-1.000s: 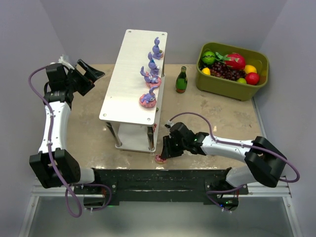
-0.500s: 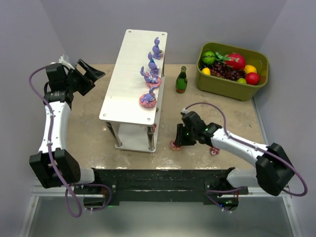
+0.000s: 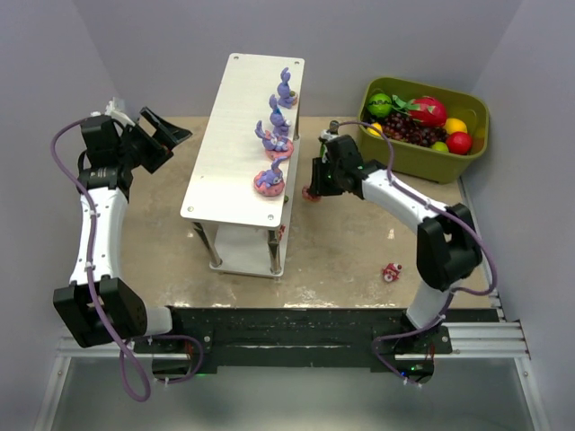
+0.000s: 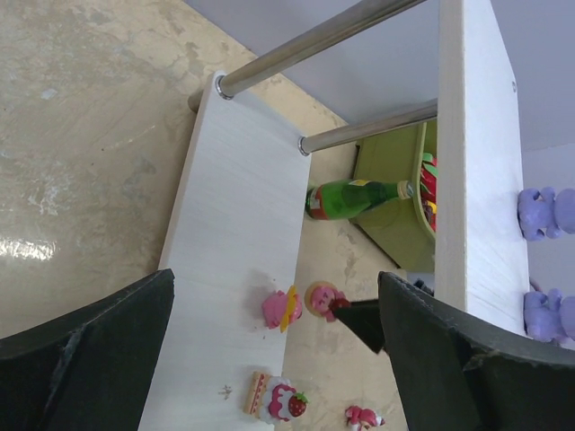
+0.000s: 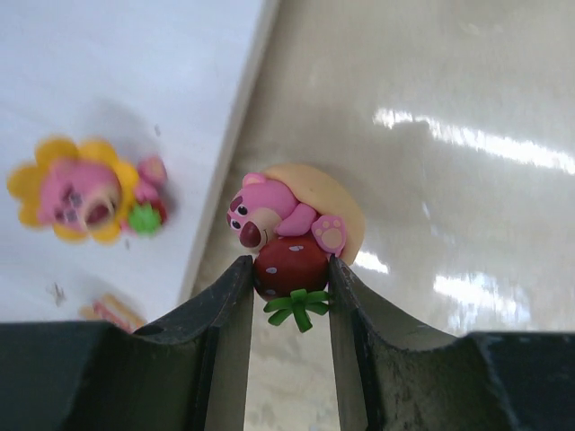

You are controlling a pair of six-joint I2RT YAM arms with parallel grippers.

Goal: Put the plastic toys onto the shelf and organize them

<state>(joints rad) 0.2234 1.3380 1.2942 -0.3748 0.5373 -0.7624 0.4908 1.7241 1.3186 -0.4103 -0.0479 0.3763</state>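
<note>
I need to carry the pink bear with my right gripper next, away from my base, past the flower toy and onto the shelf's lower level.
The shelf [image 3: 235, 135] stands in the middle, with several purple bunnies [image 3: 278, 118] along the right edge of its top board. My right gripper [image 3: 314, 190] is shut on a small pink bear with a red strawberry [image 5: 292, 238]. It holds the bear just right of the shelf's lower tier [image 5: 108, 90]. A pink and yellow flower toy [image 5: 76, 190] and a cake-slice toy [image 4: 274, 397] lie on that tier. A small red toy [image 3: 392, 272] lies on the table at the front right. My left gripper [image 3: 166, 135] is open and empty, left of the shelf.
An olive-green bin [image 3: 467, 148] of fruits stands at the back right. A dark green bottle [image 4: 355, 197] stands between the shelf and the bin, close behind my right gripper. Thin metal legs [image 3: 274, 251] hold the shelf up.
My right gripper has carried the pink bear from the table's front edge back to the shelf's right side, near the bottle. The left arm has not moved.
</note>
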